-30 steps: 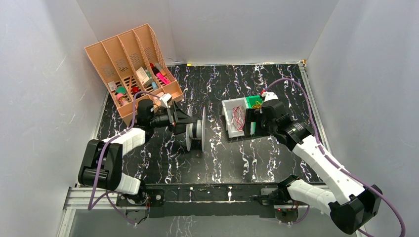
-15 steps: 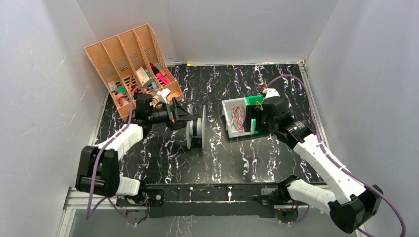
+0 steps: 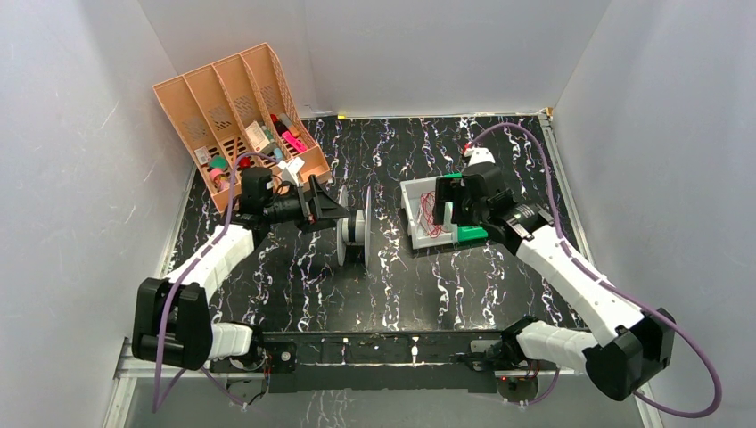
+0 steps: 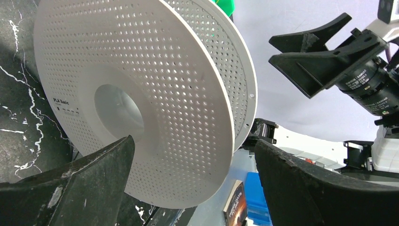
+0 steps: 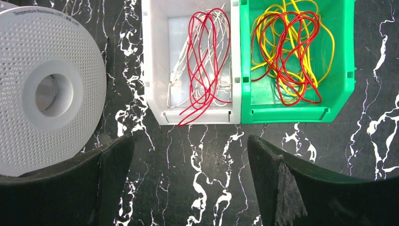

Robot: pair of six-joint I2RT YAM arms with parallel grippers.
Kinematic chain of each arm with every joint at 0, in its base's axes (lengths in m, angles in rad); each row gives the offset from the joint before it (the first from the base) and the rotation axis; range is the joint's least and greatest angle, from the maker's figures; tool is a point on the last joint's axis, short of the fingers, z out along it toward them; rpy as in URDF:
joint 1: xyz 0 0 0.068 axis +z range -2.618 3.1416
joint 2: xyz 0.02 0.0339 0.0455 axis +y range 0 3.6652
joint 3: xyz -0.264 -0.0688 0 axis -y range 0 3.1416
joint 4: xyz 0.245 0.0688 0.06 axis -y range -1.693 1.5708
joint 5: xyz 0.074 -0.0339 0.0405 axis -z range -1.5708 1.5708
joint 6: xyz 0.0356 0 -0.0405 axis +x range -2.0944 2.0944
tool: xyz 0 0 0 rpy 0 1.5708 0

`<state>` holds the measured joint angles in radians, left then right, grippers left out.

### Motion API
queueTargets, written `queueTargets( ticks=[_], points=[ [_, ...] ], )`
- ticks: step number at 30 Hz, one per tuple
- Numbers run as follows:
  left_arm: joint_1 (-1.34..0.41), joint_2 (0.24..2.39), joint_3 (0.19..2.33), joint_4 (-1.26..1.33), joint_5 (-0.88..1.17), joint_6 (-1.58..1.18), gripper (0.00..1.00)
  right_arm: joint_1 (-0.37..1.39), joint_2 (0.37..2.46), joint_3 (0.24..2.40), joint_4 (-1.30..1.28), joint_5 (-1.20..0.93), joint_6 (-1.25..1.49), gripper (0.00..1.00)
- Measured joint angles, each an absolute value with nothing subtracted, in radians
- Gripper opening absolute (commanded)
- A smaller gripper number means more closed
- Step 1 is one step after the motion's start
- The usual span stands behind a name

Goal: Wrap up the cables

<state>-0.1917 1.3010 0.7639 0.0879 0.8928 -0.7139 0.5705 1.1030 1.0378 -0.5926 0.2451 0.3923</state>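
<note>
My right gripper lowers and turns onto the red wire's loop over the white bin's near rim next, as that loop lies below it and pokes out.
Thin red wire lies looped with white wire in a white bin. More red wire lies tangled with yellow wire in the green bin beside it. A white perforated spool stands on edge mid-table and also shows in the right wrist view. My right gripper is open and empty, hovering over the bins. My left gripper is open and empty, its fingers either side of the spool's flange without touching it; it sits just left of the spool.
A tan slotted organizer with small items stands at the back left, close behind my left arm. The red wire in the white bin and the green bin sit right of the spool. White walls enclose the black marbled table.
My right gripper has shifted left and farther back over the bins, uncovering the green bin's near end. My left arm has swung slightly back-left; the spool has not moved.
</note>
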Motion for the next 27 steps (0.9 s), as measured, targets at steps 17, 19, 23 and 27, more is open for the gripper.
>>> queueTargets(
  ticks=[17, 19, 23, 27],
  points=[
    [-0.215, 1.149, 0.864, -0.165, 0.698, -0.571, 0.98, 0.569, 1.283, 0.979, -0.412, 0.332, 0.59, 0.72],
    [-0.223, 1.132, 0.879, -0.198, 0.666, -0.553, 0.98, 0.569, 1.301, 0.963, -0.401, 0.342, 0.633, 0.7],
    [-0.25, 1.114, 0.91, -0.255, 0.613, -0.517, 0.98, 0.569, 1.329, 0.932, -0.387, 0.352, 0.709, 0.67],
    [-0.297, 1.113, 0.946, -0.316, 0.548, -0.479, 0.98, 0.569, 1.33, 0.899, -0.382, 0.363, 0.78, 0.65]
  ],
)
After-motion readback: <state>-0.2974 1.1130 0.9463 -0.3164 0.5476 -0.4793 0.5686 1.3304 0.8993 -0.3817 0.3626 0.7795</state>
